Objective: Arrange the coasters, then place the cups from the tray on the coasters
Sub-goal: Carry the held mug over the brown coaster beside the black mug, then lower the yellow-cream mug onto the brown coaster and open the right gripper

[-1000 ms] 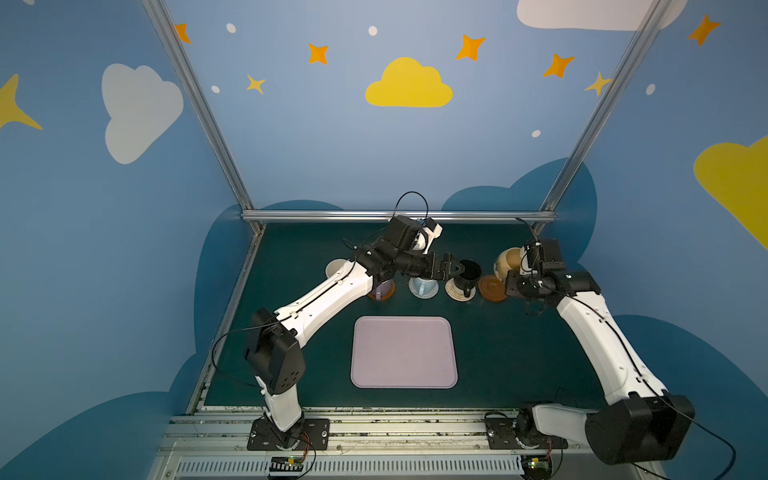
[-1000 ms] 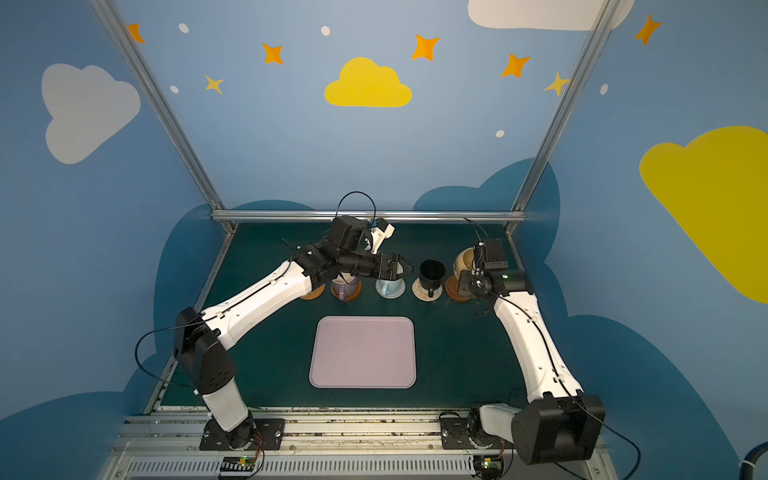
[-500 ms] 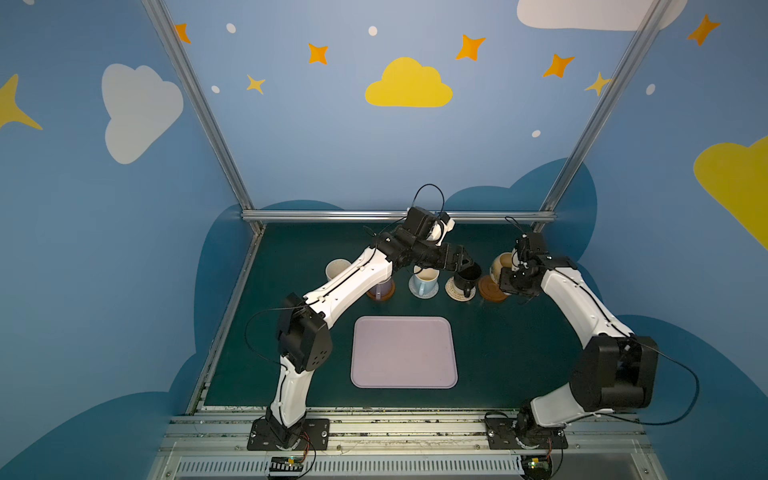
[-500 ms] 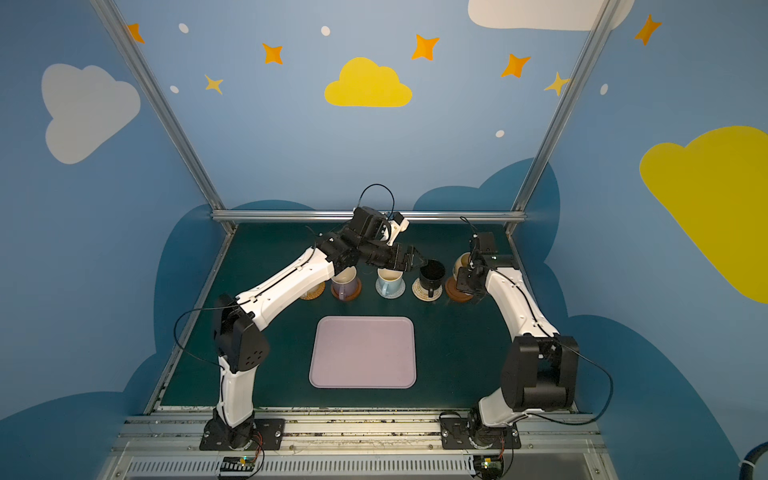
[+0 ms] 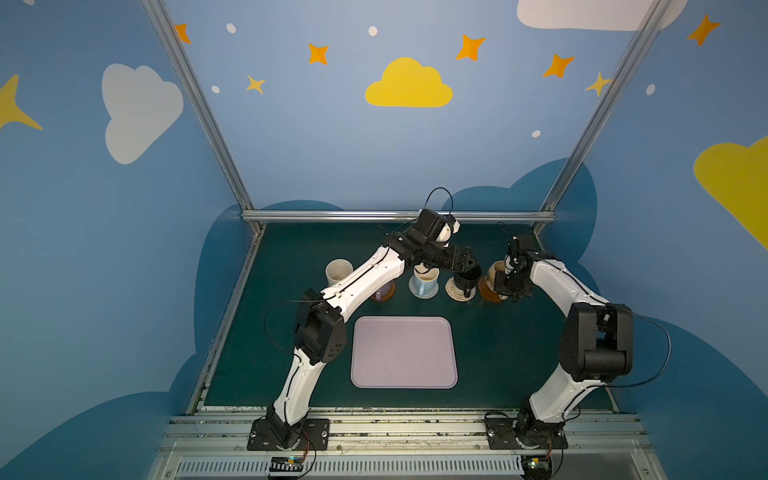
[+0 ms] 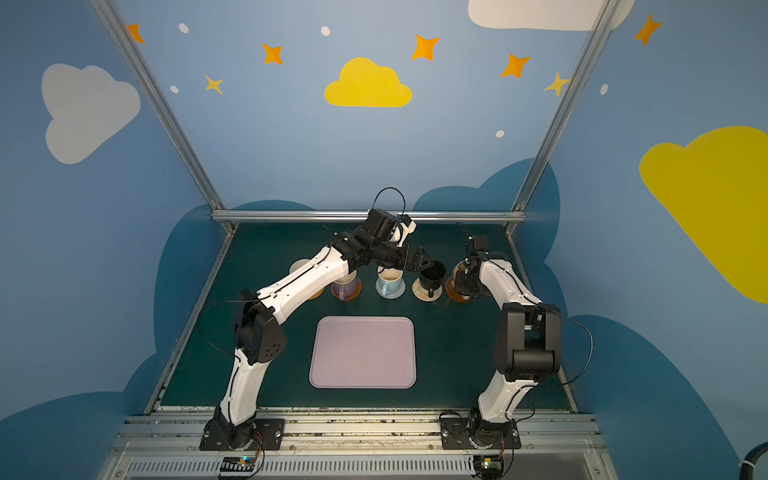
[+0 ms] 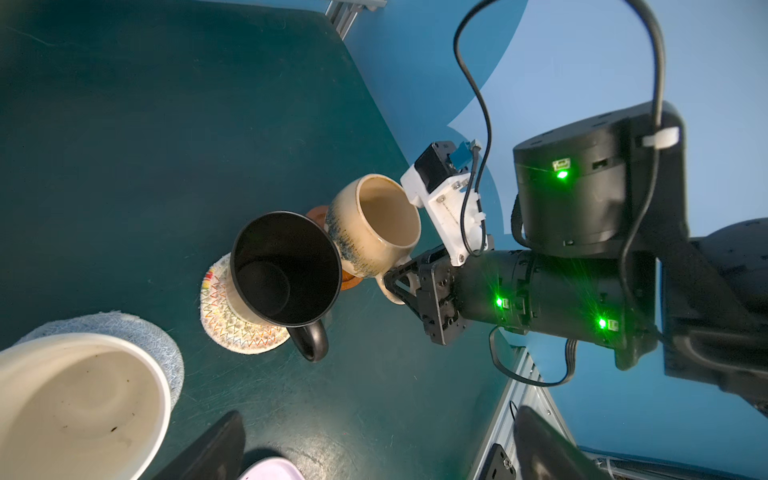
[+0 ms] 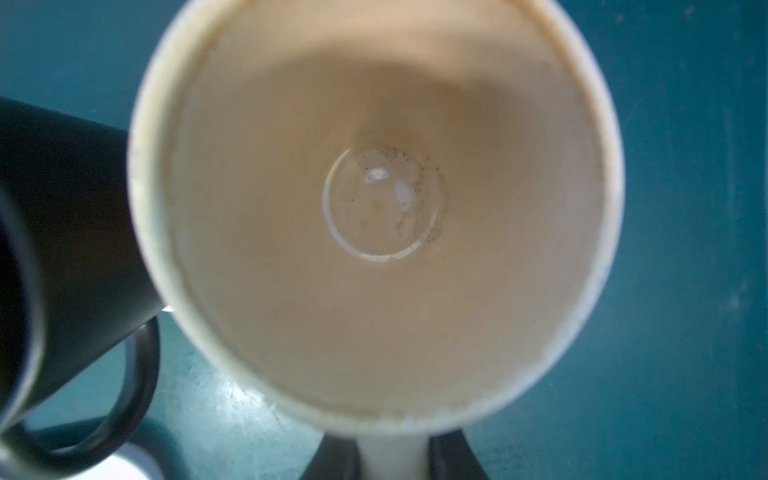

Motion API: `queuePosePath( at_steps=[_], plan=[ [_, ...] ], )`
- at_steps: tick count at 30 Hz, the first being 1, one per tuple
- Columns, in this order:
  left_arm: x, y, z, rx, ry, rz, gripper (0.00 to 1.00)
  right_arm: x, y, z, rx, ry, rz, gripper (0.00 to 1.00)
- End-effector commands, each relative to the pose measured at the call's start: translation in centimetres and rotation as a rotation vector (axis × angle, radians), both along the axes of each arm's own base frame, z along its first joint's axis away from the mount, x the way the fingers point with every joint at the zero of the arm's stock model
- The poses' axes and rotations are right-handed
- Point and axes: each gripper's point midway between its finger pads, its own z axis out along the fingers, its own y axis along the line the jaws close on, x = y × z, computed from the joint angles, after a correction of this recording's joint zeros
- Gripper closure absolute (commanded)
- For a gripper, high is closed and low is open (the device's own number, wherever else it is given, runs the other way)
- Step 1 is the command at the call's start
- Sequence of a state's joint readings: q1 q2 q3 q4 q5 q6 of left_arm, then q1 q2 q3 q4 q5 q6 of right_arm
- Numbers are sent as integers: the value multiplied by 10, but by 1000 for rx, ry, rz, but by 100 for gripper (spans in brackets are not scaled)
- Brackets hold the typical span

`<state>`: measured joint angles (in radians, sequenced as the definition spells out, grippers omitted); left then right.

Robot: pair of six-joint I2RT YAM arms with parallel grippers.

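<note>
The robot's right gripper will next move the mustard cup down and toward the black cup, where the orange-brown coaster [image 5: 488, 293] lies, then lower the mustard cup and let go of its handle.
Five cups stand in a row behind the empty lilac tray [image 5: 404, 352] in both top views. From the left they are cream [image 5: 338, 270], lavender [image 6: 345, 286], light blue [image 5: 424, 282], black [image 5: 465, 276] and mustard-tan [image 5: 496, 272]. The black cup [image 7: 286, 270] sits on a beige woven coaster [image 7: 232, 328]. The mustard cup [image 7: 374, 224] is over an orange-brown coaster [image 7: 351, 282]. My right gripper [image 8: 392, 457] is shut on the mustard cup's handle. My left gripper [image 7: 376, 453] hangs open and holds nothing, just above the black cup's left side.
The left forearm [image 5: 365, 278] crosses over the lavender cup but leaves its coaster in view. A metal rail [image 5: 395, 216] bounds the back of the green mat. The blue walls stand close on both sides.
Both elbows have swung inward and up. The right gripper has stayed at the mustard cup. The left gripper has shifted slightly right, toward the black cup.
</note>
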<state>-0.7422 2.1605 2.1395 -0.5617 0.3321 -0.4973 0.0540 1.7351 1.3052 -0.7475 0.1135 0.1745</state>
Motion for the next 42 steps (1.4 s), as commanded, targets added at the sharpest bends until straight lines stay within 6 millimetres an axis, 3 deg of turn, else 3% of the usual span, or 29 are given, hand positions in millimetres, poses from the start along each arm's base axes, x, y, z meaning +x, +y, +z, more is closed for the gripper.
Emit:
queuePosePath(
  at_steps=[1, 13, 26, 31, 34, 37, 42],
  plan=[
    [-3, -3, 2, 8, -10, -11, 0, 26, 1, 21, -3, -103, 11, 100],
    [-6, -5, 3, 6, -10, -21, 0, 25, 4, -1, -33, -50, 37, 100],
    [-9, -1, 7, -5, -16, -18, 0, 15, 13, -10, -63, -25, 62, 100],
    [-10, -1, 8, -7, -18, -20, 0, 9, 8, -13, -80, -11, 39, 100],
    [-11, -1, 9, -11, -19, -22, 0, 8, 8, -13, -81, -4, 34, 83],
    [-12, 0, 11, -15, -23, -22, 0, 7, 4, -13, -86, -2, 13, 81],
    [-12, 0, 10, -14, -22, -22, 0, 4, 4, -14, -83, -3, 14, 67]
  ],
)
